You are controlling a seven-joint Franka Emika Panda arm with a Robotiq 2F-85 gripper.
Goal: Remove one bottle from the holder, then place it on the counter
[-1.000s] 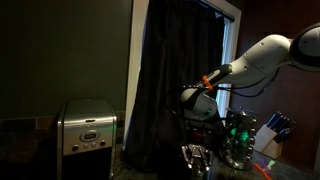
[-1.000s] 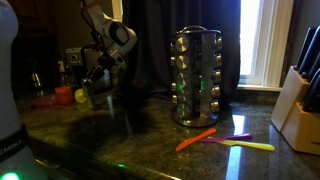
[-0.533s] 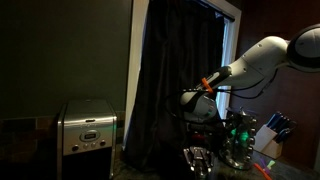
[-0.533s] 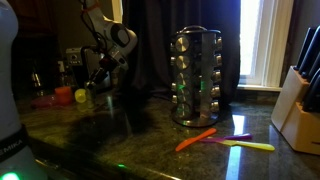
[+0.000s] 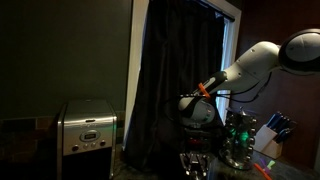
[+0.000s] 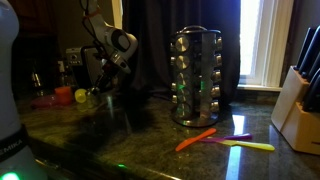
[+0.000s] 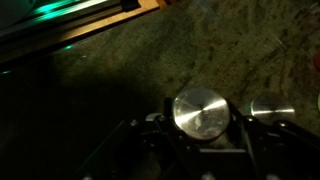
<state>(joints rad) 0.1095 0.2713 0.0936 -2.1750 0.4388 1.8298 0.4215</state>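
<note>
The bottle is clear of the holder [image 6: 197,76], so the robot's gripper will move down and to the right in the wrist view onto the counter by the second cap.
The holder [image 6: 197,76] is a round shiny wire rack with several small bottles in it, standing on the dark glossy counter [image 6: 110,140]. It also glints green in an exterior view [image 5: 238,140]. My gripper [image 6: 104,88] is well away from the holder, low over the counter, and also shows in an exterior view [image 5: 195,158]. In the wrist view my gripper [image 7: 201,135] is shut on a bottle with a round shiny metal cap [image 7: 201,111], a finger on each side. The speckled counter [image 7: 250,50] lies under it.
A second shiny round cap [image 7: 272,108] sits just beside the held bottle. An orange utensil [image 6: 195,139] and a yellow one [image 6: 248,146] lie before the holder. A knife block [image 6: 300,100] stands at the edge. A brushed-steel appliance [image 5: 88,126] stands against the wall. Small yellow and red items [image 6: 66,95] lie near the gripper.
The arm has sunk a little, bringing the gripper and the held bottle lower toward the counter. The holder has not moved.
</note>
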